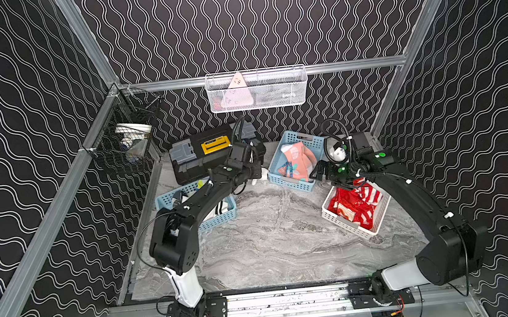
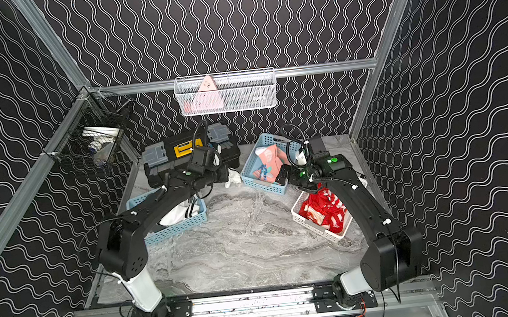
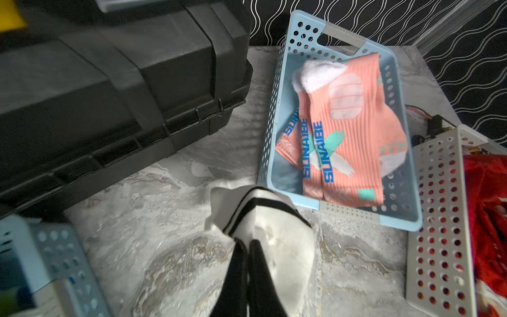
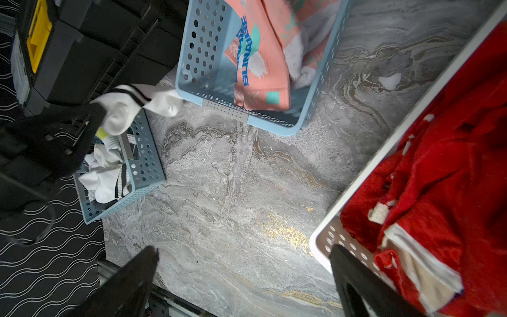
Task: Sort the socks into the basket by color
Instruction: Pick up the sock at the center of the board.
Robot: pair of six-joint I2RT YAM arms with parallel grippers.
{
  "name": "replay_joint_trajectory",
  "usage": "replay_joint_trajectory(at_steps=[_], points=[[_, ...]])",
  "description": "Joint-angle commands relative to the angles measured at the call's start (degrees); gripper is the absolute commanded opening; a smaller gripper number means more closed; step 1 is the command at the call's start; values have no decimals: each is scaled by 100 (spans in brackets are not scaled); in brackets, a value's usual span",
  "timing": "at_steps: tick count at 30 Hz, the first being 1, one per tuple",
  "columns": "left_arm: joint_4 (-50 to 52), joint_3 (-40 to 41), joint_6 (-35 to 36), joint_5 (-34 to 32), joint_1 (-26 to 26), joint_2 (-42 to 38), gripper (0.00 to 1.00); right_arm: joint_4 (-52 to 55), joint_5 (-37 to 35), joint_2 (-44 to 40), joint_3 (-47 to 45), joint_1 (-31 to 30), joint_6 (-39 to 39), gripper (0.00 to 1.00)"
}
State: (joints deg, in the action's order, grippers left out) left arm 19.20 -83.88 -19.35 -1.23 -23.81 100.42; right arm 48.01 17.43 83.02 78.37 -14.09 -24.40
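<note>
My left gripper swings back over the second blue basket and lets go of the white sock next. That basket of white socks is back from my gripper.
My left gripper is shut on a white sock with black stripes, held over the marble table between the black toolbox and the blue basket of salmon-pink socks. The same white sock shows in both top views and in the right wrist view. More white socks lie in a second blue basket under the left arm. Red socks fill the white basket. My right gripper hangs open and empty beside that white basket's rim.
A black toolbox with a yellow latch stands at the back left. A white mesh basket hangs on the back rail and a black wire basket on the left rail. Bare marble table lies in front of the baskets.
</note>
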Motion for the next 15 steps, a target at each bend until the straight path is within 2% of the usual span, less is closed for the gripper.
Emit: replay_joint_trajectory(at_steps=[1,8,15], points=[[765,32,94,-132,-1,-475,0,-61,77,-34,-19,2,50,100],[1947,155,-69,-525,287,-1622,0,-98,232,-7,-58,-13,46,100],[2910,293,-74,-659,1284,-2501,0,-109,305,36,-59,-94,17,100]])
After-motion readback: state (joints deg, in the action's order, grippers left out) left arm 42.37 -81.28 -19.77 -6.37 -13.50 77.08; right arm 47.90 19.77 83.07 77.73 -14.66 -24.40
